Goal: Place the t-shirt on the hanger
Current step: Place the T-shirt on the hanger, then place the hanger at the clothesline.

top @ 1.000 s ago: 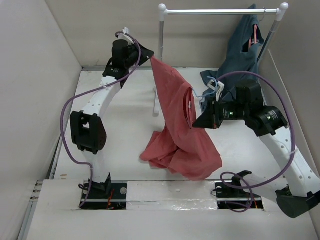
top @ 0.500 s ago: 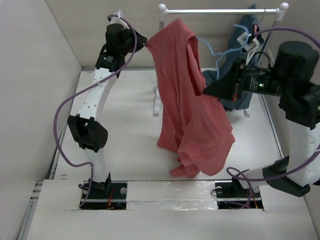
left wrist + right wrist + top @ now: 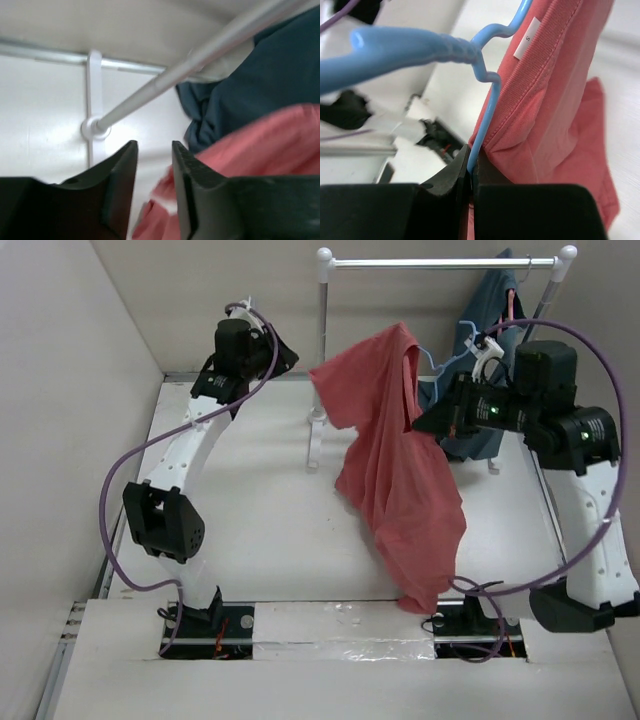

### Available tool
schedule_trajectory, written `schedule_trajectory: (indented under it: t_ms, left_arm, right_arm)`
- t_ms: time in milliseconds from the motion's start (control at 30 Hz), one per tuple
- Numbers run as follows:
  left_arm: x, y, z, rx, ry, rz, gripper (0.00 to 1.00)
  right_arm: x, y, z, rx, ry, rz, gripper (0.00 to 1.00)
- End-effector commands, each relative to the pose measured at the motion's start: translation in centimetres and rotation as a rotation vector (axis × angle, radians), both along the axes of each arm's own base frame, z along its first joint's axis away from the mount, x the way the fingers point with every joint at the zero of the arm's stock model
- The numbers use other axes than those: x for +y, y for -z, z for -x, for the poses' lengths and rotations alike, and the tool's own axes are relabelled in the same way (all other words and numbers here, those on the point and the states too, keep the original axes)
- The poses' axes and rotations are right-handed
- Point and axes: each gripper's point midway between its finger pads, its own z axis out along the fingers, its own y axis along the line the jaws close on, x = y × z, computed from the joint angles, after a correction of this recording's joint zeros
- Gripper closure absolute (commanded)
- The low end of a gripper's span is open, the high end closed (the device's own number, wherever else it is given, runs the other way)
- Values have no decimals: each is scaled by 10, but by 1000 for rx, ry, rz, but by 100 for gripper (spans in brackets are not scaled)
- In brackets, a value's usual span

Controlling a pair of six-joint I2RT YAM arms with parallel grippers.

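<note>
My right gripper holds the hanger, and the t-shirt point(image 3: 395, 470) already hangs from it. Next it needs to carry the hanger outward onto the top rod beside the dark teal garment and let go of the hanger's wire.
The coral-red t-shirt point(image 3: 395, 470) hangs in the air above the table from the pale-blue wire hanger point(image 3: 432, 364), whose wire passes into its neck opening. My right gripper point(image 3: 422, 424) is shut on the hanger's wire point(image 3: 489, 105) right beside the collar of the t-shirt point(image 3: 555, 110). My left gripper point(image 3: 290, 356) stands open at the back left, apart from the shirt. Its fingers point(image 3: 186, 170) have nothing between them, and the t-shirt point(image 3: 260, 145) lies blurred beyond them.
A white clothes rack stands at the back, with an upright pole point(image 3: 322, 340) and a top rod point(image 3: 440, 262). A dark teal garment point(image 3: 488, 325) hangs on a pink hanger point(image 3: 510, 308) at its right end. Walls close in on the left and right.
My left gripper has opened and let go of the t-shirt's shoulder. The shirt has dropped and swung right, now hanging from the hanger alone. The right arm has come up.
</note>
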Motion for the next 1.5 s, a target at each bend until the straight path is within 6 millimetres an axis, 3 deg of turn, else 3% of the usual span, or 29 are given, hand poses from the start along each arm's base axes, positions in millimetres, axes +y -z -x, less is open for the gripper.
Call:
schedule_trajectory:
  t_ms: [0, 33, 100, 133, 200, 233, 333, 367, 433, 567, 633, 667, 733, 767, 800, 833, 867, 1000, 1033, 1167, 1467]
  left_arm:
    - [-3, -51, 43, -130, 78, 14, 68]
    - [-4, -38, 48, -102, 93, 12, 66]
    - [-6, -45, 69, -114, 140, 29, 66]
    - [-6, -32, 75, -83, 151, 26, 66]
    - [-6, -31, 93, -72, 181, 31, 66]
    - [-10, -20, 101, -48, 201, 28, 67]
    - [-18, -17, 122, -39, 237, 12, 66]
    - [-24, -21, 129, -51, 269, 17, 66]
    - [-42, -33, 141, -77, 333, 35, 63]
    - [-64, -63, 153, -135, 439, 95, 61]
    - [-73, -70, 154, -143, 486, 134, 60]
    - [-76, -72, 157, -144, 508, 142, 60]
    - [-79, -65, 152, -126, 511, 147, 60]
    - [-79, -66, 152, -127, 513, 147, 60]
    - [-80, -63, 152, -118, 515, 146, 61]
    - [-80, -61, 152, -113, 516, 146, 61]
    - [-80, -61, 153, -113, 518, 146, 61]
    - [-78, -55, 153, -100, 507, 142, 62]
    - [-78, -51, 152, -92, 505, 140, 62]
    - [-80, -46, 153, -82, 511, 155, 62]
    - [-82, -37, 150, -62, 516, 161, 63]
  right_arm:
    - [-22, -18, -47, -159, 167, 53, 100]
    - [-29, -18, -58, -168, 202, 64, 100]
    - [-40, -10, -84, -157, 271, 89, 100]
    - [-45, -12, -94, -169, 290, 93, 100]
    - [-56, -4, -119, -153, 338, 113, 100]
    - [-60, -8, -128, -173, 354, 117, 100]
    - [-67, -3, -160, -174, 379, 121, 100]
    - [-71, -11, -166, -192, 387, 114, 100]
    - [-60, -10, -175, -183, 325, 93, 100]
    - [-68, -10, -191, -203, 368, 95, 100]
    - [-76, -20, -202, -231, 376, 61, 100]
    - [-76, -14, -212, -219, 380, 62, 100]
    - [-87, -32, -226, -267, 411, 45, 100]
    - [-87, -32, -227, -267, 413, 45, 100]
    - [-92, -24, -240, -250, 424, 50, 100]
    - [-92, -38, -241, -288, 427, 42, 100]
    - [-95, -40, -245, -293, 433, 37, 100]
    - [-106, -40, -265, -304, 446, 16, 100]
    - [-106, -30, -274, -283, 444, 16, 100]
    - [-111, -26, -287, -296, 450, 15, 100]
    - [-119, -40, -306, -359, 477, -38, 100]
